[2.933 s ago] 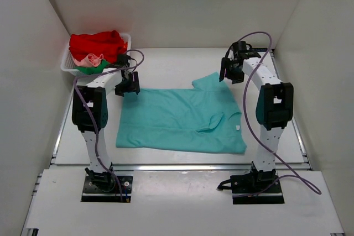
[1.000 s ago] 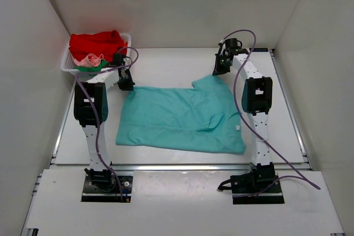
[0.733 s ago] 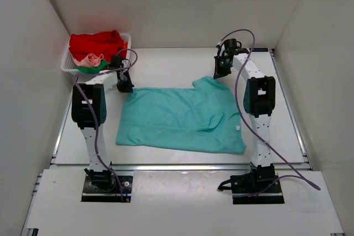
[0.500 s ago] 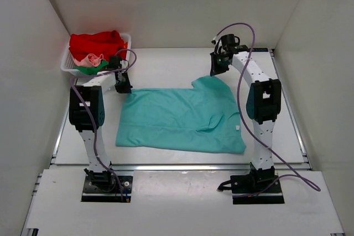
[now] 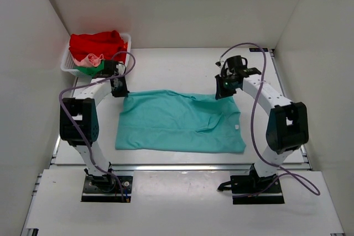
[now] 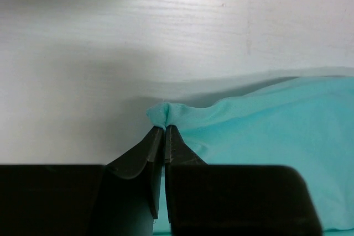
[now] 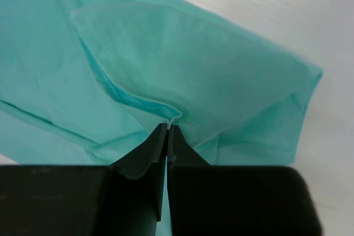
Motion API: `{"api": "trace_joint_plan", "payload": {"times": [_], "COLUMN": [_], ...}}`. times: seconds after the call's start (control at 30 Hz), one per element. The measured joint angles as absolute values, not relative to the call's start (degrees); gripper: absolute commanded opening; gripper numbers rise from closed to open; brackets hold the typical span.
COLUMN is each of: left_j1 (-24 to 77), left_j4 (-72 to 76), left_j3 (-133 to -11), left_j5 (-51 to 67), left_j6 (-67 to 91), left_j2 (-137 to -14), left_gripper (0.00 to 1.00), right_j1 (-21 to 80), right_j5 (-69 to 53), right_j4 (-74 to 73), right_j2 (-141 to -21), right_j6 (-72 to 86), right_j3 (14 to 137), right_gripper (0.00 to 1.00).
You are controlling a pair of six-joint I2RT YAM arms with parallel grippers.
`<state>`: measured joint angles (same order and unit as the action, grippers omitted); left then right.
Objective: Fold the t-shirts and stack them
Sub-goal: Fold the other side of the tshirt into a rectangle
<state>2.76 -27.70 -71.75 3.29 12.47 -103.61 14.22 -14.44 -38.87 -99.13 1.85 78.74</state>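
The middle of the shirt's basket-side edge [image 5: 123, 122] is farther back than the robot's left gripper, so the left gripper should next pull back and let go of the held corner above that spot.
A teal t-shirt [image 5: 177, 121] lies spread on the white table, its far right part folded over toward the front. My left gripper [image 5: 120, 88] is shut on the shirt's far left corner [image 6: 166, 114], the cloth bunched at the fingertips [image 6: 165, 131]. My right gripper [image 5: 223, 90] is shut on the folded sleeve edge [image 7: 174, 115] at the far right, cloth [image 7: 182, 53] draped beneath it. Red [image 5: 97, 43], pale pink [image 5: 91, 58] and green [image 5: 88, 69] t-shirts sit piled in the basket.
A white lattice basket [image 5: 69, 69] stands at the far left corner, right beside my left arm. White walls close in the table on the left, back and right. Bare table [image 5: 171, 67] lies beyond the teal shirt.
My right gripper has pulled the far sleeve toward the front, folding it over the shirt. The left gripper shifted slightly left and toward the front with its corner.
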Motion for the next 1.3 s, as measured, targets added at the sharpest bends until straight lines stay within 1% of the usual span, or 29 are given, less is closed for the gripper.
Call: {"api": "trace_joint_plan", "payload": {"times": [0.1,0.33,0.57,0.7,0.93,1.0,1.17,1.3], "left_j1": [2.66,2.42,3.53,3.77,5.91,6.61,7.01,7.4], "left_j4": [-27.73,-26.52,-20.56,-17.72,-15.97,-15.29,-13.61,-12.21], "left_j3": [-69.06,-59.96,-49.54,-46.44,-43.79,-41.67,-35.42,-32.27], "left_j5": [2.7,0.73,-3.73,-3.99,-4.08,-4.05,-5.32,-6.11], "left_j6": [11.75,10.28,8.6,7.97,6.52,6.11,5.34,4.38], "left_j2": [-101.12,-93.8,-82.74,-77.41,-71.13,-67.88,-59.51,-56.29], "left_gripper": [0.0,0.0,0.0,0.0,0.02,0.0,0.0,0.0], "right_j1": [12.99,12.19,12.25,12.25,13.04,13.54,14.7,15.53], "right_j5": [-15.07,-16.08,-17.23,-17.98,-18.46,-18.5,-18.5,-18.48], "right_j4": [-37.87,-36.27,-35.64,-35.57,-35.75,-35.94,-36.16,-36.4], "right_j2": [-94.15,-86.02,-79.11,-75.37,-71.29,-70.35,-68.14,-67.18], "right_j6": [2.17,3.22,4.67,5.5,6.94,7.35,8.21,9.06], "right_j3": [72.79,65.08,58.74,55.22,51.7,51.16,49.78,48.4], "right_gripper": [0.0,0.0,0.0,0.0,0.0,0.0,0.0,0.0]}}
